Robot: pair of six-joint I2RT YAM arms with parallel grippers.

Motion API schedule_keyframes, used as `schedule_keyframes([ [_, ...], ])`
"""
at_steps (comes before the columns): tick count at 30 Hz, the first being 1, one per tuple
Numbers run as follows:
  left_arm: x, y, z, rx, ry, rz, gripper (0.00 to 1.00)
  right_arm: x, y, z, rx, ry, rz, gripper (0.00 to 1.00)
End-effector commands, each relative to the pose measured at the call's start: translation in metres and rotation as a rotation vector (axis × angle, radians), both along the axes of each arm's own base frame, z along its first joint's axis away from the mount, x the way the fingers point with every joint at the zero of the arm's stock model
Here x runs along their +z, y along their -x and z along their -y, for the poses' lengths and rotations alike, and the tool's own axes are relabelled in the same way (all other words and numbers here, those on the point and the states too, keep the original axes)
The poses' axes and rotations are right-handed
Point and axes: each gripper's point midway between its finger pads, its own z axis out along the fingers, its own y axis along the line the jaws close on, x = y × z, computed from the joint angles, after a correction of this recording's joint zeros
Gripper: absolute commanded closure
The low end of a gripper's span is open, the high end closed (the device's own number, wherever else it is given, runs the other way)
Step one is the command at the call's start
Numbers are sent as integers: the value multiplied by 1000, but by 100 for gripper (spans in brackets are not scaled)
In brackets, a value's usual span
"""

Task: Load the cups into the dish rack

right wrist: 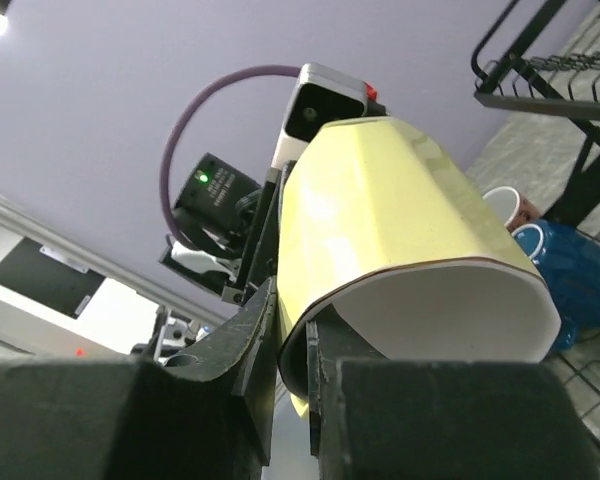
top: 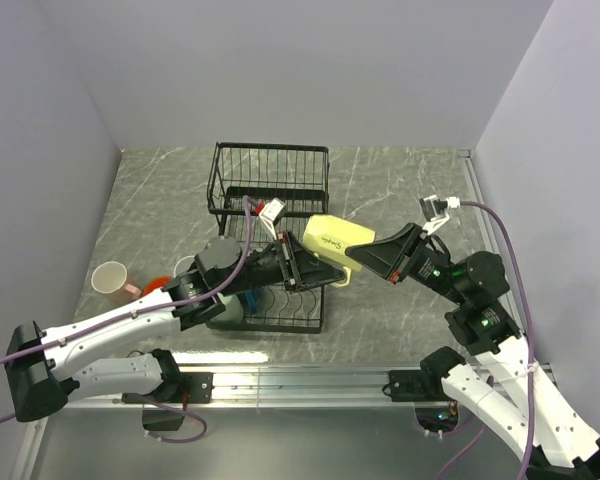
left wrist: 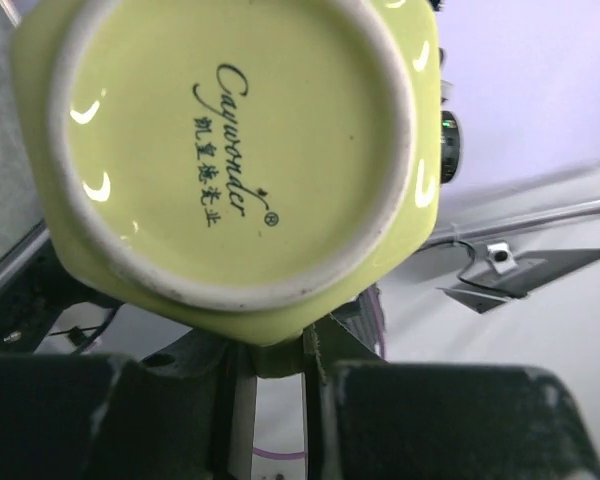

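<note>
Next, my left gripper turns fingers-down and lowers to the free far tray wires, below it and to its left in the top view, and releases the cup.
A yellow-green cup [top: 332, 238] hangs on its side above the black wire dish rack [top: 270, 180], held from both ends. My left gripper [top: 298, 263] is shut on the cup's handle, next to the base. In the left wrist view the stamped base [left wrist: 230, 150] fills the frame, with the handle pinched between the fingers [left wrist: 325, 360]. My right gripper [top: 373, 252] is shut on the rim, one finger inside the cup [right wrist: 400, 220] and one outside. A blue cup [right wrist: 570, 272] lies in the rack's tray section.
A pink cup [top: 110, 277] and an orange cup [top: 156, 285] stand on the table left of the rack, beside my left arm. A pale cup [right wrist: 505, 205] shows behind the blue one. The raised basket section [right wrist: 540, 70] is at the rack's far end. Walls close in on three sides.
</note>
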Motion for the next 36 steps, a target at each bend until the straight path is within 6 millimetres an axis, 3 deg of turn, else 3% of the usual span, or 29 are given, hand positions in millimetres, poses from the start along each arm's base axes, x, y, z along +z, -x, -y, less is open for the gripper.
schedule_keyframes([
  [1,11,-44,-20,252,-70,81,100,-1,25,0,86,32,-1,100],
  [2,18,-47,-21,269,-100,106,100,3,26,3,63,61,42,95],
  [3,13,-50,-22,288,-142,107,100,-9,24,5,48,108,0,84],
  [4,-7,-55,-27,313,-242,81,100,-11,19,8,6,140,17,67],
  [5,-4,-54,-30,312,-263,98,100,-5,22,12,-13,150,35,39],
  [7,-14,-60,-39,363,-325,90,100,-15,22,18,-45,205,5,31],
  [12,-41,-66,-69,465,-446,84,100,-15,26,43,-165,296,26,28],
  [15,-76,-70,-80,486,-612,69,100,-14,30,54,-213,338,44,28],
  [18,-108,-73,-78,494,-747,65,100,-20,32,61,-234,363,40,27],
  [26,-169,-100,-67,642,-1007,-3,100,-24,34,65,-249,382,31,28],
  [31,-197,-113,-66,691,-1118,6,100,-28,37,71,-267,403,22,28],
  [36,-220,-124,-79,782,-1225,14,100,-34,38,74,-274,420,5,28],
])
